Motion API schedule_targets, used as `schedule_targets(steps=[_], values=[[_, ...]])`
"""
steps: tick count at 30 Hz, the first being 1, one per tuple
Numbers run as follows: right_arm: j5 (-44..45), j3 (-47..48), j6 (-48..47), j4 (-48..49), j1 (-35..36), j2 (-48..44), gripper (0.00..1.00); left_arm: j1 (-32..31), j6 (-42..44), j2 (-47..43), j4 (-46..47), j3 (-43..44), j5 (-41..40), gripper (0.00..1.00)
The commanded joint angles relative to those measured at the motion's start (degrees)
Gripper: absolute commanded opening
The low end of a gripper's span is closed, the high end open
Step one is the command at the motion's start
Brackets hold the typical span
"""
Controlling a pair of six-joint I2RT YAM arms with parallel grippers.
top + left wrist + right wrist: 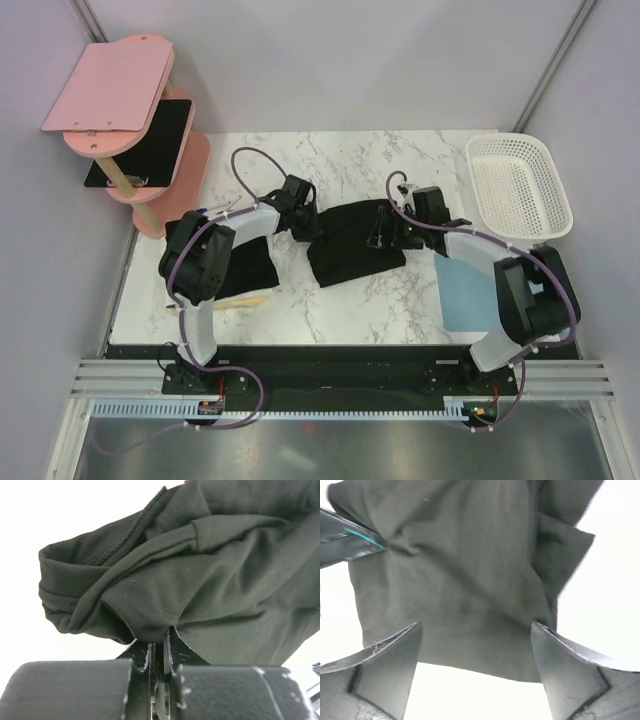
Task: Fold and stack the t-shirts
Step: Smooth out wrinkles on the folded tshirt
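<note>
My left gripper needs to move over the second black t-shirt (250, 268) and release the pinched fold there, as that t-shirt lies to the gripper's left in the top view.
A black t-shirt (352, 250) lies bunched and partly folded in the middle of the marble table (380, 160). My left gripper (303, 222) is at its left edge. In the left wrist view that gripper (159, 637) is shut on a pinched fold of the t-shirt (200, 580). My right gripper (388, 232) is at the shirt's right edge. In the right wrist view it (476, 630) stands open, its fingers (395, 650) spread on either side of the flat fabric (460, 570) without pinching it. A second black t-shirt (248, 272) lies under the left arm, partly hidden.
A white mesh basket (520, 185) stands at the back right. A light blue mat (462, 292) lies near the right arm's base. A pink tiered stand (110, 85) holding a black board (150, 140) is at the back left. A thin wooden stick (245, 300) pokes out below the left shirt.
</note>
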Motion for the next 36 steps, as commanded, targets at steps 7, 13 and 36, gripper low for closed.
schedule_targets(steps=[7,13,36], values=[[3.62,-4.07,-0.37,3.30,-1.54,-16.26,0.98,0.01,4.99,-11.72,-18.86,11.45,-3.20,0.02],[3.36,-6.08,0.78,4.53,-1.63,-16.17,0.98,2.81,6.57,-14.43,-31.87,19.38,-5.14,0.02],[0.11,-11.36,3.94,10.94,-1.55,-10.99,0.98,28.91,17.90,-25.95,-53.68,24.92,8.20,0.02]])
